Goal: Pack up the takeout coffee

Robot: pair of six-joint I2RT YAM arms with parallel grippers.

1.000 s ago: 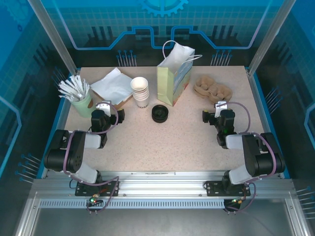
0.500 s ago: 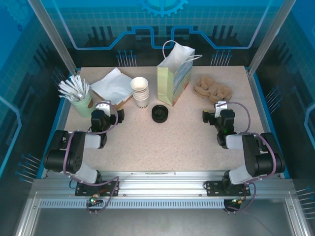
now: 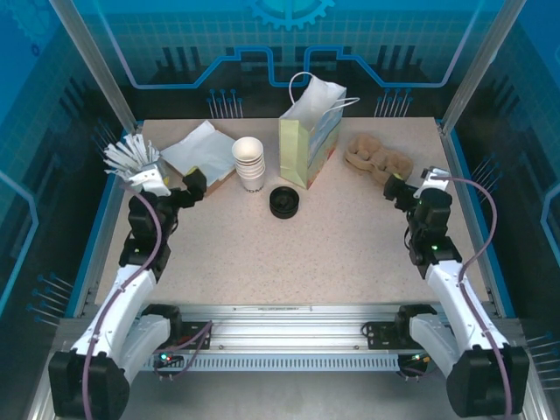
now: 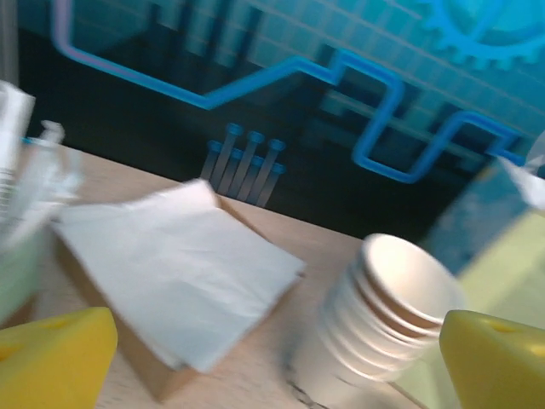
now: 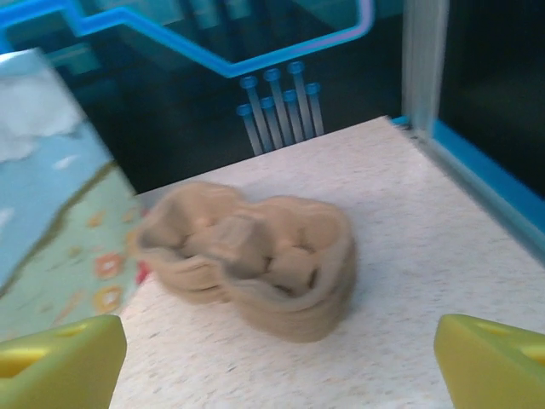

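Observation:
My left gripper will move outward next and tilt its fingers down to close them on the top cup's rim (image 3: pixel 235 148) (image 4: pixel 366 256).
The takeout coffee is out of view. My left gripper (image 3: pixel 191 187) hovers open at the left of the table, pointing at the napkins and a stack of lidless white paper cups (image 3: pixel 249 163) (image 4: pixel 396 319). Its yellow fingers (image 4: pixel 53 358) stand wide apart with nothing between them. My right gripper (image 3: pixel 398 189) is open at the right, facing a stack of brown pulp cup carriers (image 3: pixel 376 158) (image 5: pixel 255 256), which lies ahead of its fingers (image 5: pixel 492 360) and apart from them. A pale green paper bag (image 3: pixel 306 144) stands upright at the back centre.
Loose black lids (image 3: pixel 283 201) are stacked in front of the bag. White napkins (image 3: pixel 199 153) (image 4: pixel 170 273) lie on a brown board at the back left. A green cup of stirrers (image 3: pixel 140 175) stands at the left edge. A blue rim (image 5: pixel 485 170) bounds the table on the right.
Both arms have unfolded from their tucked pose. The left gripper swung left and back toward the napkins, the right gripper right and back toward the cup carriers. Nothing on the table moved.

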